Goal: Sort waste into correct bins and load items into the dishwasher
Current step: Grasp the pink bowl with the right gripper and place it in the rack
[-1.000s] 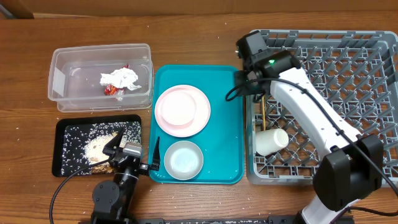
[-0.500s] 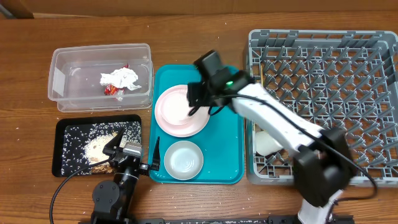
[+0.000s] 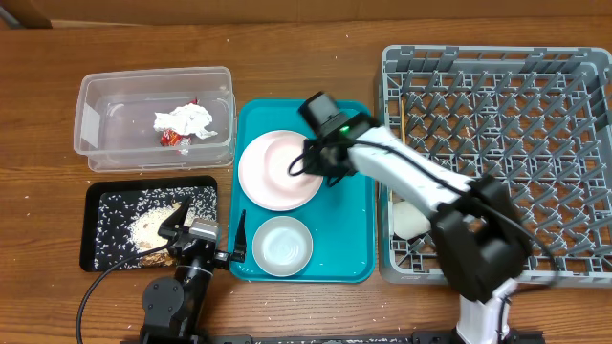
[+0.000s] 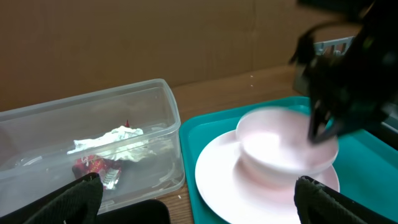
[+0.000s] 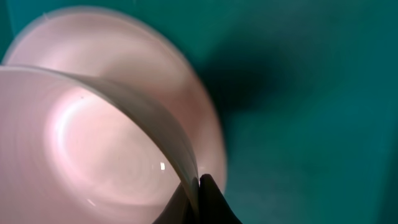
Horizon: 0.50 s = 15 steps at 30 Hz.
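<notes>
My right gripper is holding the pink bowl, and the grey dish rack's wires are to its right in the overhead view. It needs to lift and carry the bowl over them next, then release it.
A round pale pink plate (image 3: 268, 186) lies on the teal serving tray (image 3: 352, 239), with a pink bowl (image 4: 280, 146) on top of it. My right gripper (image 3: 309, 161) is shut on that bowl's rim (image 5: 198, 186), at its right side. A second small pale bowl (image 3: 282, 246) sits on the tray's front part. My left gripper (image 4: 199, 205) is open and empty, raised by the tray's front left corner (image 3: 239, 239). The white cup (image 3: 413, 220) lies in the grey dish rack (image 3: 497, 67), partly under my right arm. The chopsticks are in the rack, along its left edge.
The clear tub (image 3: 96, 143) at the back left holds the crumpled napkin (image 3: 184, 119) and red wrapper (image 3: 172, 139). The black tray (image 3: 96, 196) in front of it holds rice grains and scraps (image 3: 143, 227). My right arm crosses the rack's left edge.
My right gripper swung left from the dish rack's corner to the pink plate and closed on the pink bowl's rim. The left arm has not moved.
</notes>
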Available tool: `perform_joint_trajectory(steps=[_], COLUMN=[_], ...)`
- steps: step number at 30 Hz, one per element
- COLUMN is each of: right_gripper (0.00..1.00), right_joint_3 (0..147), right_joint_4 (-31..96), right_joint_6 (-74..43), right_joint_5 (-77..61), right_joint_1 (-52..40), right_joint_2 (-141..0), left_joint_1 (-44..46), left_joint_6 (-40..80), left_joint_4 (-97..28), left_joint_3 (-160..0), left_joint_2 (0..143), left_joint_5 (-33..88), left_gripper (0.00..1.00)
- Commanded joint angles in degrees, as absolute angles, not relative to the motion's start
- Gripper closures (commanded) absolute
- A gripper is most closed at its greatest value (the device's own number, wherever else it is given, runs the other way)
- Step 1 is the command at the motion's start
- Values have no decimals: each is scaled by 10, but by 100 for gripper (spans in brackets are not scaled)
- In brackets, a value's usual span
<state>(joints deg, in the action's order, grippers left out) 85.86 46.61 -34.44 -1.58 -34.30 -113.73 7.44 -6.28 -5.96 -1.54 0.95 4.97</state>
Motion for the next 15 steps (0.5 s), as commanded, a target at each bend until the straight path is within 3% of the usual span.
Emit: perform_joint_trajectory(steps=[1, 9, 15], right_gripper=[96, 96, 96], right_joint_3=[878, 878, 826], right_joint_4=[492, 674, 732], right_joint_6=[-341, -396, -472], right_joint_5=[129, 583, 641], right_joint_1=[-300, -196, -108], right_joint_2=[-1011, -898, -911], left_joint_1=[71, 71, 71], left_joint_6=[-73, -73, -73], left_joint_4=[-57, -57, -57], left_joint_3=[-11, -11, -11], left_joint_2=[3, 3, 3], left_joint_5=[56, 56, 56], left_gripper=[0, 0, 0])
